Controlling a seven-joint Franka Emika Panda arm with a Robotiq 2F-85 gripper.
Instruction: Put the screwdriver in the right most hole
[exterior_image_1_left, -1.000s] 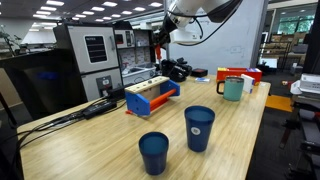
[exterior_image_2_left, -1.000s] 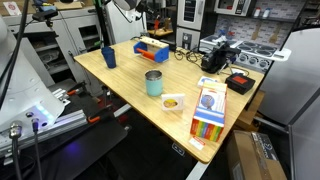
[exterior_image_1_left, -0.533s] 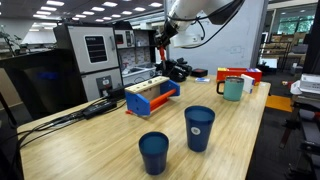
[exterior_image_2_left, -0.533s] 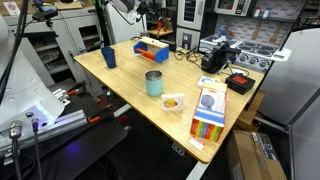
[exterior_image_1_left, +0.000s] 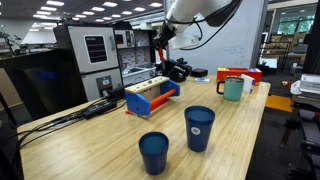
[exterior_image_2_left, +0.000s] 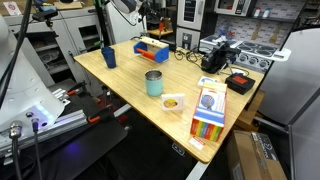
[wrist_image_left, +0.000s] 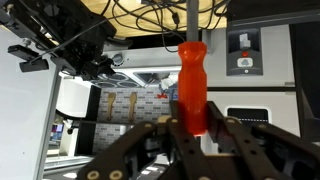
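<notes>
I need to lower the screwdriver (wrist_image_left: 192, 85) next with my gripper, metal stem first, onto the far end of the rack's top bar below it, and let go of the screwdriver's red handle.
My gripper (wrist_image_left: 190, 128) is shut on the screwdriver (wrist_image_left: 192, 85), a short tool with a red handle; its thin metal shaft points away towards the top of the wrist view. In both exterior views the gripper (exterior_image_1_left: 160, 48) (exterior_image_2_left: 143, 20) hangs well above the table, over the far end of the long wooden-topped rack with blue end plates (exterior_image_1_left: 150, 97) (exterior_image_2_left: 152, 48). The rack lies on the wooden table (exterior_image_1_left: 240, 135). The holes in its top bar show as small dark spots in the exterior views, and the rack does not show in the wrist view.
Two blue cups (exterior_image_1_left: 199, 127) (exterior_image_1_left: 153, 151) stand at the front of the table and a teal mug (exterior_image_1_left: 232, 89) behind. Black cables (exterior_image_1_left: 100, 105) lie next to the rack. A teal cup (exterior_image_2_left: 153, 82), a coloured pack (exterior_image_2_left: 209, 105) and black gear (exterior_image_2_left: 214, 58) also sit on the table.
The arm has shifted only slightly above the rack; the screwdriver stays held in the gripper.
</notes>
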